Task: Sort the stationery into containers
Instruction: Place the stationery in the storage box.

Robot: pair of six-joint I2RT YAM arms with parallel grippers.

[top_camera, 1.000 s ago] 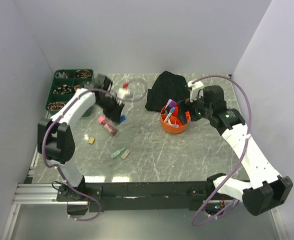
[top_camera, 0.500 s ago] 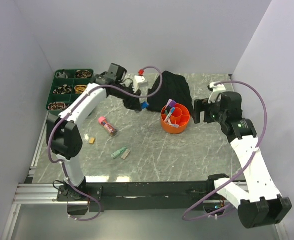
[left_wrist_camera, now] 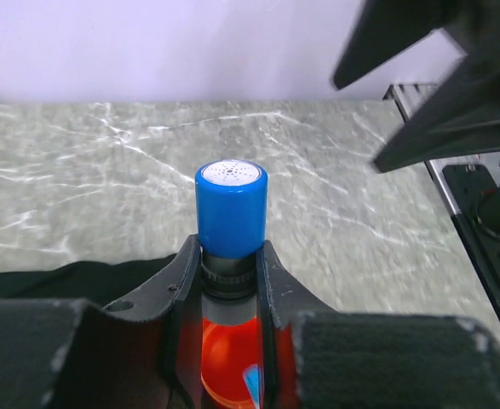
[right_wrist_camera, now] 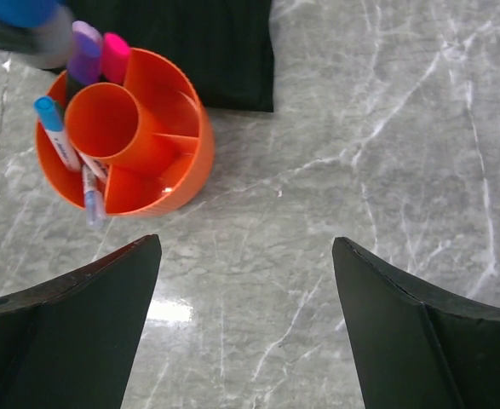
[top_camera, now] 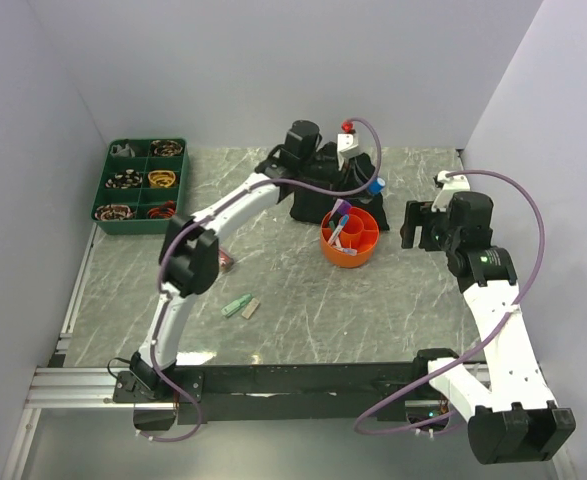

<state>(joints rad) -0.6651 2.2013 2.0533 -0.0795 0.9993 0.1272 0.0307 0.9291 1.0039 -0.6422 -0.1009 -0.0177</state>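
Observation:
The opening at the far part of the orange tub is below the left gripper's fingers, so the left gripper should lower the short chunky glue stick in there and release it.
My left gripper (top_camera: 371, 190) is shut on a short chunky glue stick with a blue cap (left_wrist_camera: 231, 207). It holds the glue stick upright just above the far right rim of the round orange tub (top_camera: 347, 258), whose orange inside (left_wrist_camera: 222, 358) shows below the jaws. In the tub stand a purple marker (right_wrist_camera: 86, 47), a pink marker (right_wrist_camera: 116, 54) and a thin white pen with a blue cap (right_wrist_camera: 55, 129). My right gripper (top_camera: 418, 225) is open and empty, over bare table right of the tub (right_wrist_camera: 192, 166). The dark green tray (top_camera: 106, 190) sits at the far left.
A black fabric heap (top_camera: 318, 190) lies just behind the tub. A green-capped piece (top_camera: 236, 305) and a tan eraser (top_camera: 251, 309) lie on the marble in front of the left arm. Coiled bands fill tray compartments. White walls close in the table.
My left arm swung right from the table's left middle to over the tub, carrying the blue-capped glue stick. My right gripper drew back to the right, away from the tub.

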